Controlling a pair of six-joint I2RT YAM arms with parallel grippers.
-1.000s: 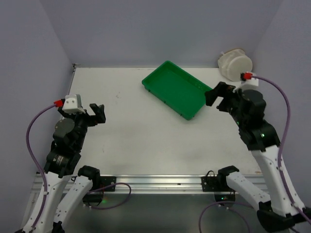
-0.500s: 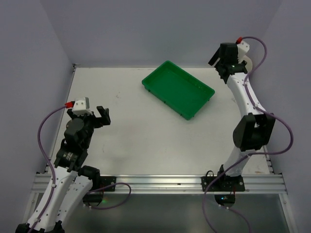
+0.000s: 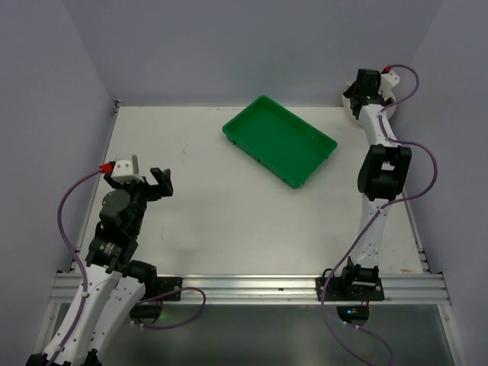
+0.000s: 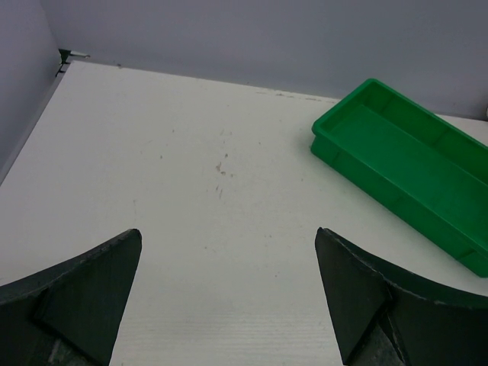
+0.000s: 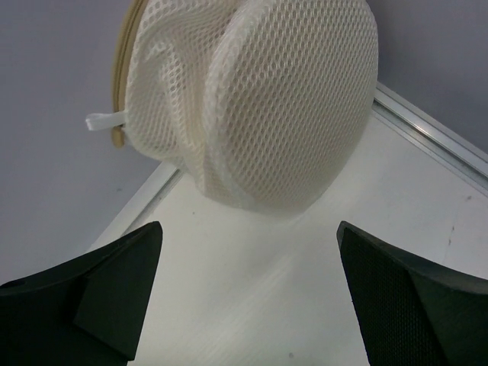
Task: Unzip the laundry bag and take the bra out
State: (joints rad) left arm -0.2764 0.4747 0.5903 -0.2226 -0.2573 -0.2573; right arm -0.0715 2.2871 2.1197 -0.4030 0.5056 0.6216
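Note:
The bag's thick mesh seam is just beyond my open fingers, and next I will lower my right gripper toward the metal bar, onto the seam's near end [image 5: 242, 195].
The laundry bag [image 5: 252, 99] is a white mesh drum in the far right corner of the table. It has a tan rim and a white zipper tab [image 5: 103, 120] at its left. In the top view only a bit of the bag [image 3: 348, 97] shows beside the right arm. My right gripper [image 5: 248, 226] is open and empty just short of the bag, not touching it; it also shows in the top view [image 3: 366, 81]. My left gripper [image 3: 156, 181] is open and empty over the left of the table, also seen in its wrist view [image 4: 228, 231]. No bra shows.
A green rectangular tray [image 3: 229, 126] lies empty at the back middle, also in the left wrist view [image 4: 412, 164]. Walls close the table at the back and sides, and a metal rail [image 5: 427, 126] runs along the edge by the bag.
My right arm has swung down and stretched out to the far right corner, bringing its gripper to the bag. My left arm shifted slightly and then stayed still.

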